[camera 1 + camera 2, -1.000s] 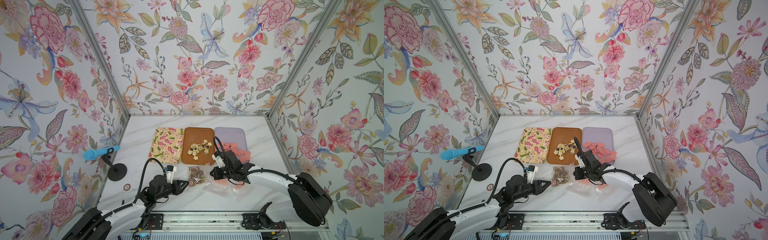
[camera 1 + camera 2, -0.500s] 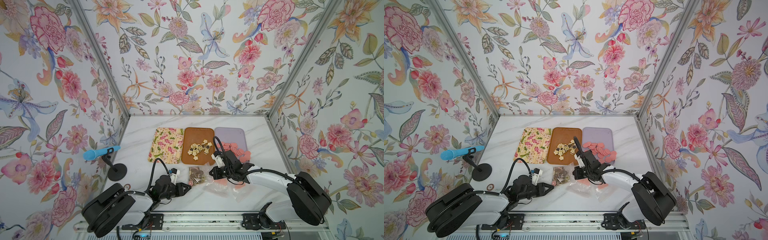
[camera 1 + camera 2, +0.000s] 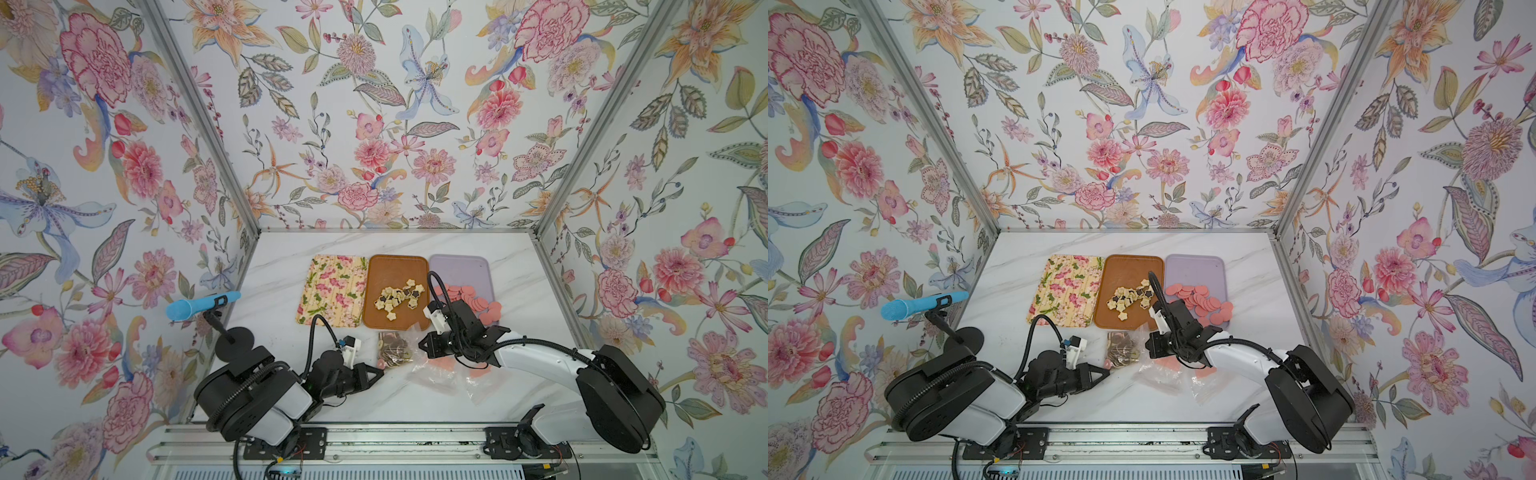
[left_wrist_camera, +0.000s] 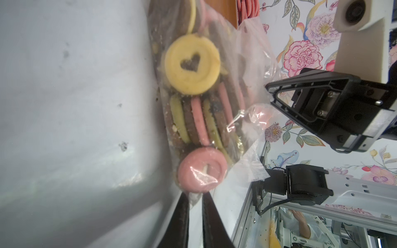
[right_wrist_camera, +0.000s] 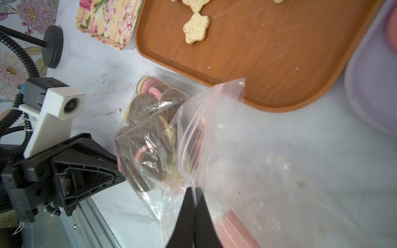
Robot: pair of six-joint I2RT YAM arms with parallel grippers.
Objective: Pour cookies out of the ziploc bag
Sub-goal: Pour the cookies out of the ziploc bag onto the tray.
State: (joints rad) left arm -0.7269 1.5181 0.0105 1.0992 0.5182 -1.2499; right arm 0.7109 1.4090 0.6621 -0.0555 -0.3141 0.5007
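Note:
The floral tray is empty of cookies, so my right gripper will next rise outward to the floral tray's edge by the brown tray and release the bag's opening.
The ziploc bag lies on the marble table in front of the brown tray, in both top views. It holds patterned cookies, brown, olive, cream and pink rounds packed toward its closed end. My left gripper is shut on the bag's bottom corner, just below a pink cookie; thin film sits between its fingers. It lies low on the table. My right gripper is shut on the bag's mouth edge by the pink zip strip, at the bag's right side.
Behind the bag stand three trays: floral, brown with cream and dark star cookies, purple with pink rounds. Empty clear bags lie under my right arm. A blue microphone on a stand is at left.
My left gripper slid right to the bag's bottom corner and its jaws closed on the film. The right gripper and the bag's mouth stayed put.

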